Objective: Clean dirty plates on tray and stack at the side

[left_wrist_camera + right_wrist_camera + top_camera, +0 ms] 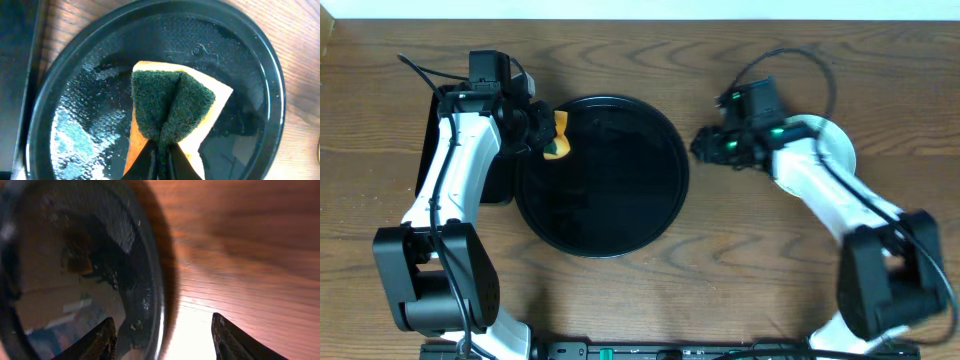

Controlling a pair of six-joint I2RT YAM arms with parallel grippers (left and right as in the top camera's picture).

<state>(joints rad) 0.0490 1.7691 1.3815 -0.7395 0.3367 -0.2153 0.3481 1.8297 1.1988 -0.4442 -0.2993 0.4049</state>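
Observation:
The rectangular black tray [14, 80] lies to my left gripper's left in the overhead view, so next my left gripper needs to go sideways over it and release the sponge [172, 107].
The round black tray [610, 225] lies mid-table, wet and glossy, with nothing resting on it. My left gripper [542, 133] hovers over its upper left rim, shut on a folded yellow sponge [172, 107] whose green scouring side faces the camera; the tray [90, 75] fills the left wrist view below it. My right gripper [703, 146] sits just off the tray's right rim, open and holding nothing. In the right wrist view the tray rim [159, 305] runs between the open fingertips [102, 339]. A pale plate [837, 143] lies at the right, mostly hidden under my right arm.
A smaller rectangular black tray [498, 185] lies under my left arm, against the round tray's left side, and shows as a dark edge [15, 75] in the left wrist view. Bare wooden table [740, 260] surrounds the trays.

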